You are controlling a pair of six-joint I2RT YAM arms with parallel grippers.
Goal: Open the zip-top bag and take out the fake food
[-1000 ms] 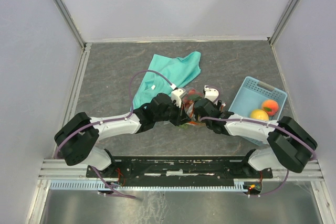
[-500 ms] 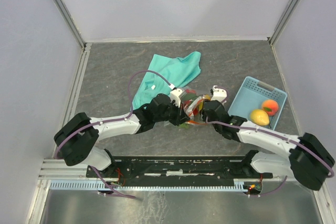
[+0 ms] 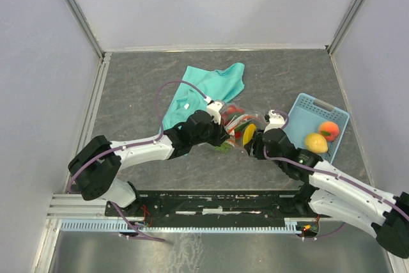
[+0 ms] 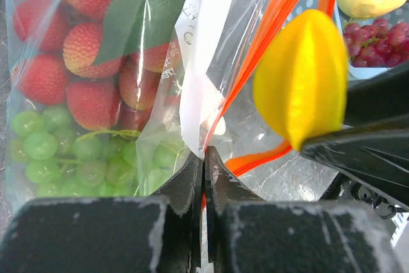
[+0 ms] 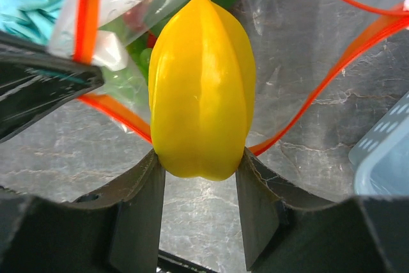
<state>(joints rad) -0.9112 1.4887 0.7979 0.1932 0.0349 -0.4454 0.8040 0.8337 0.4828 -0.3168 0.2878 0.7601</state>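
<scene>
The part of the basket's bottom (image 3: 300, 128) beside the yellow pear is bare, so my right gripper will next lift from the bag (image 3: 238, 119), move over to that part, go down and release the fruit.
The zip-top bag (image 3: 238, 119) lies mid-table, its orange-red zip strip (image 5: 332, 75) parted into an open mouth. My left gripper (image 3: 220, 133) is shut on the bag's edge by the strip (image 4: 204, 155). Inside the bag (image 4: 211, 62) I see red berries (image 4: 83, 49), green grapes (image 4: 51, 151) and a green leaf (image 4: 144, 14). My right gripper (image 3: 254, 137) is shut on a yellow ribbed fruit (image 5: 201, 87) at the bag's mouth, its fingers on either side (image 5: 200, 167). The fruit also shows in the left wrist view (image 4: 300, 81).
A light blue basket (image 3: 307, 103) stands right of the bag, holding a peach (image 3: 329, 130), a yellow pear (image 3: 316, 142) and dark red grapes (image 4: 377, 39). A teal cloth (image 3: 204, 87) lies behind the bag. Grey walls close the table's sides.
</scene>
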